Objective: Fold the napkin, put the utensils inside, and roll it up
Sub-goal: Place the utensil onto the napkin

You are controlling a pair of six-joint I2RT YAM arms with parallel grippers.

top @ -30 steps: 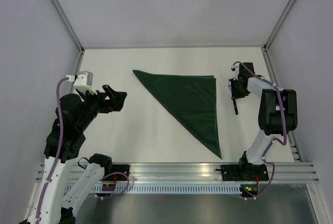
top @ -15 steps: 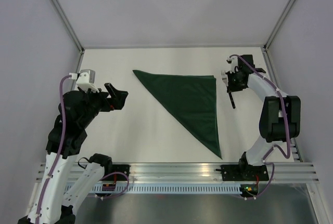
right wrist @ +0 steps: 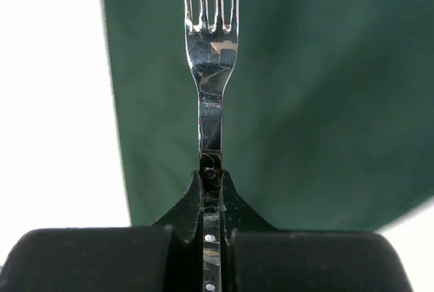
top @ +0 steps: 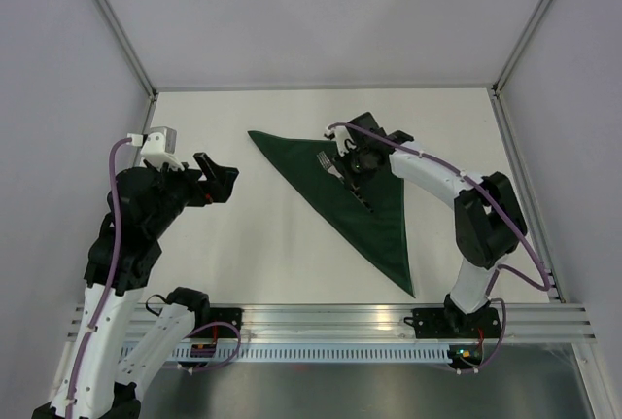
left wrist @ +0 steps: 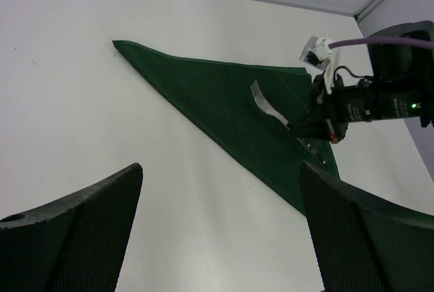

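Observation:
My right gripper shifts down and to the left in the top view to the napkin's long edge [top: 314, 197] [right wrist: 132, 129] next, lowers the parallel fork and releases it.
The dark green napkin [top: 355, 191] lies folded into a triangle in the middle of the table; it also shows in the left wrist view [left wrist: 224, 112] and the right wrist view [right wrist: 305, 102]. My right gripper [top: 352, 168] is shut on the fork [top: 342, 178] and holds it over the napkin, tines toward the upper left. In the right wrist view the fork [right wrist: 211, 68] sticks out from between the fingers [right wrist: 186, 204] above the green cloth. My left gripper [top: 216, 181] is open and empty, raised over bare table left of the napkin.
White walls and metal frame posts [top: 117, 25] surround the table. An aluminium rail [top: 389, 327] runs along the near edge by the arm bases.
My right gripper has carried the fork from the table's right side leftward to over the napkin. The left arm has barely moved.

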